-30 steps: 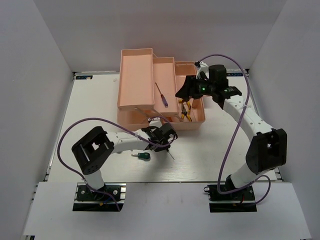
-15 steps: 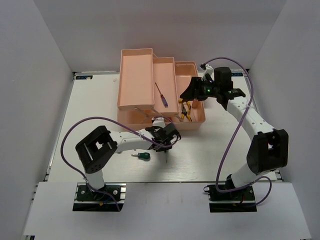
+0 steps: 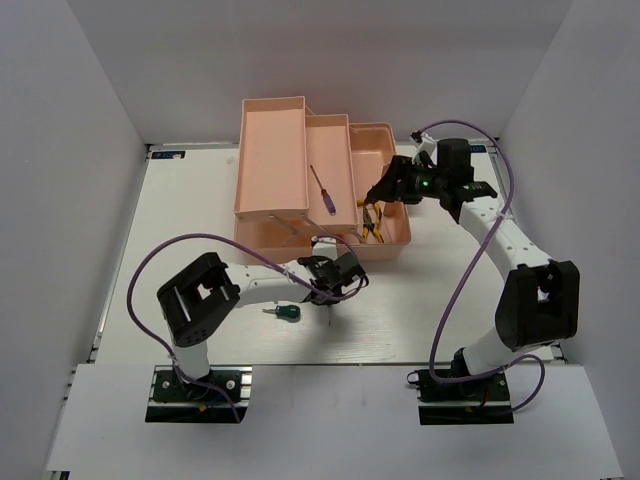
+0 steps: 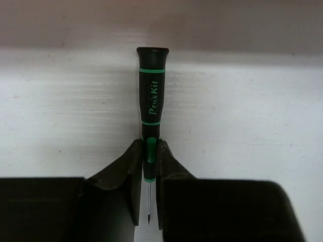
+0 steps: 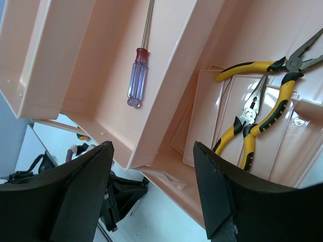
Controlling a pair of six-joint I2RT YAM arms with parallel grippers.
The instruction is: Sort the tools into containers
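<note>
The middle tray, which is higher, already holds the purple-handled screwdriver alongside. So my left gripper needs to go up, move outward over the bare bottom of the middle tray and let go.
My left gripper (image 3: 336,279) is shut on a black screwdriver with green bands (image 4: 150,106), gripping it at the shaft end of the handle, low over the white table in front of the toolbox. A green stubby screwdriver (image 3: 286,313) lies on the table to its left. My right gripper (image 3: 380,192) is open and empty above the salmon-pink toolbox (image 3: 272,100). In the right wrist view, two yellow-handled pliers (image 5: 255,118) lie in the lower compartment. The purple-handled screwdriver (image 5: 137,76) lies in the middle tray (image 5: 166,116). Both also show in the top view: the pliers (image 3: 372,222) and the purple screwdriver (image 3: 322,190).
The toolbox stands at the far middle of the table with its cantilever trays spread to the left. White walls enclose the table on three sides. Purple cables loop from both arms. The left arm's elbow lies low over the table at the left.
My right gripper has drawn back to the right over the toolbox. My left gripper has shifted slightly right with the screwdriver still in it.
</note>
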